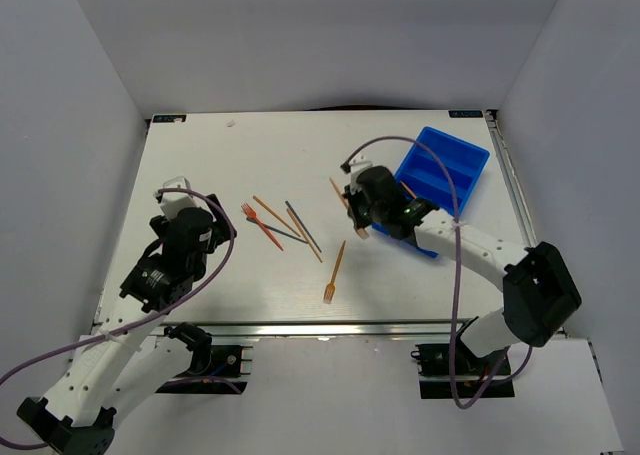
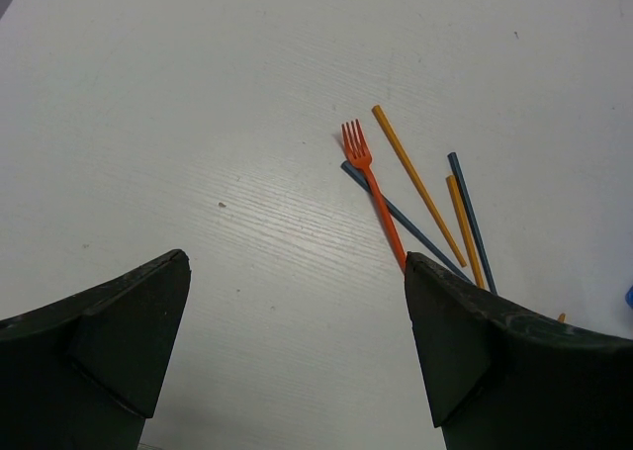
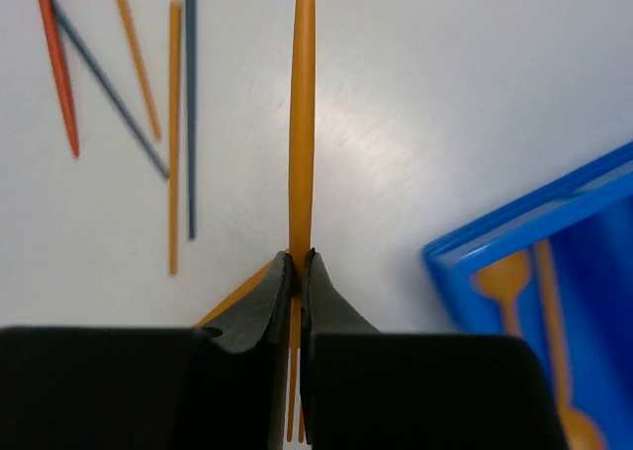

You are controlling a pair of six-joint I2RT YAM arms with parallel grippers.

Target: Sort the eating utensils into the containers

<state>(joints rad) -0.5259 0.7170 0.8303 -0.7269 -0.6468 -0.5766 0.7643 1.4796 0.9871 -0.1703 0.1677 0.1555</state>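
The right gripper carries the orange fork outward over the sections at the blue tray's far part (image 1: 450,158) next, then lowers it, since they show empty.
My right gripper (image 1: 356,217) (image 3: 299,262) is shut on an orange fork (image 3: 302,124), held above the table just left of the blue tray (image 1: 470,160) (image 3: 524,227). The fork's handle points away from the gripper and its tines show between the fingers. An orange spoon (image 3: 504,277) and an orange stick (image 3: 549,302) lie in the tray. A red fork (image 1: 262,226) (image 2: 374,188), orange sticks (image 1: 275,213) and blue-grey sticks (image 1: 303,225) lie mid-table. Another orange fork (image 1: 334,272) lies nearer the front. My left gripper (image 1: 187,217) (image 2: 297,312) is open and empty, left of the cluster.
White walls enclose the table on three sides. The tray sits at an angle at the back right, near the table's right edge. A metal rail runs along the front edge (image 1: 330,330).
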